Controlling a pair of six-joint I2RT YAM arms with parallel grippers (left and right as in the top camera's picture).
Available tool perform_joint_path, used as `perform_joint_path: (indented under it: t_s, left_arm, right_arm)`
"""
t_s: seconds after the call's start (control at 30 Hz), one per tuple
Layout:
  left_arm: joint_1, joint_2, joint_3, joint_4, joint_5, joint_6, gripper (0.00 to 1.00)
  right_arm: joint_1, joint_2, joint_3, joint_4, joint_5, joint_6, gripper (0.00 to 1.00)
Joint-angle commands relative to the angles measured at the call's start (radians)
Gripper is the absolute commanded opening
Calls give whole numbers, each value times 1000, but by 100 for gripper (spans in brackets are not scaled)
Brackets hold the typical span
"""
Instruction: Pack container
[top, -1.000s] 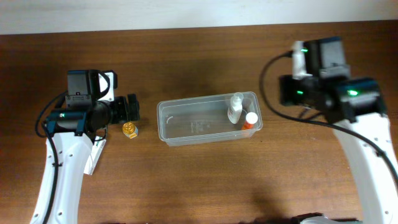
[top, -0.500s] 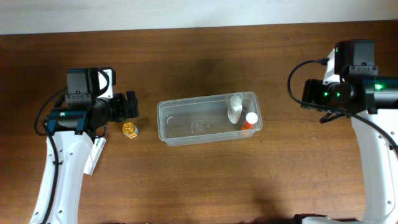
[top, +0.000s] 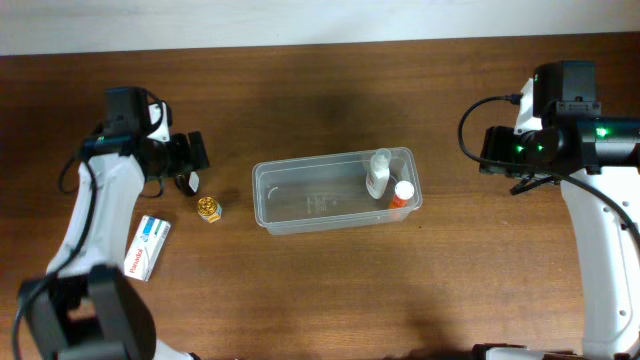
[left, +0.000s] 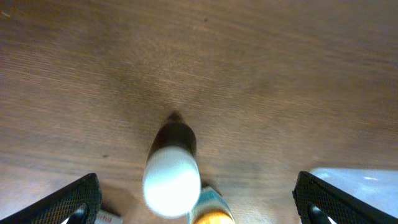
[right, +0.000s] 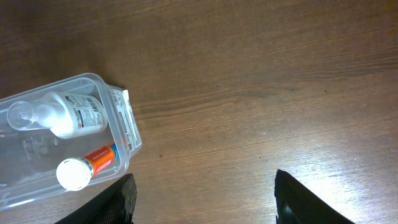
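Note:
The left gripper moves down onto the dark bottle next and closes around its body below the white cap (top: 189, 185), since the bottle already lines up between the open fingers.
The clear plastic container (top: 300, 200) sits at the table's middle. It holds a white bottle with a clear cap (top: 378, 172) and an orange bottle with a white cap (top: 402, 193). My left gripper (top: 193, 152) is open and empty, left of the container. In the left wrist view (left: 198, 202) its fingers hang above a dark bottle with a white cap (left: 171, 177) and a small golden jar (left: 210, 214). My right gripper (top: 487, 150) is open and empty over bare table, right of the container (right: 121, 124).
The dark bottle (top: 188, 182) and golden jar (top: 208, 208) stand just in front of my left gripper. A white medicine box (top: 147, 247) lies at the front left. A white wall edge runs along the back.
My left arm has reached forward and to the left, uncovering the dark bottle and the whole box. My right arm swung right, away from the container, then held still.

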Motion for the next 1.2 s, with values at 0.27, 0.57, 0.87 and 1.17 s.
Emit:
perform_joint_path:
  t_s: [0.27,0.57,0.87,1.17]
  left_arm:
    - [6,111,44,24,-9,2,69]
    - [5,111,43,-16,-9,2,33]
    - [5,110,44,-10,-9,2,18]
    - [-28,53,165,-53,-9,2,4]
  right_arm:
    - [-6,3,-5,1,-6,11,64]
    - [-6,3,-5,1,-6,11,64]
    - [-6,3,-5,1,-6,7,64]
    - [-6,3,-5,0,-6,7,64]
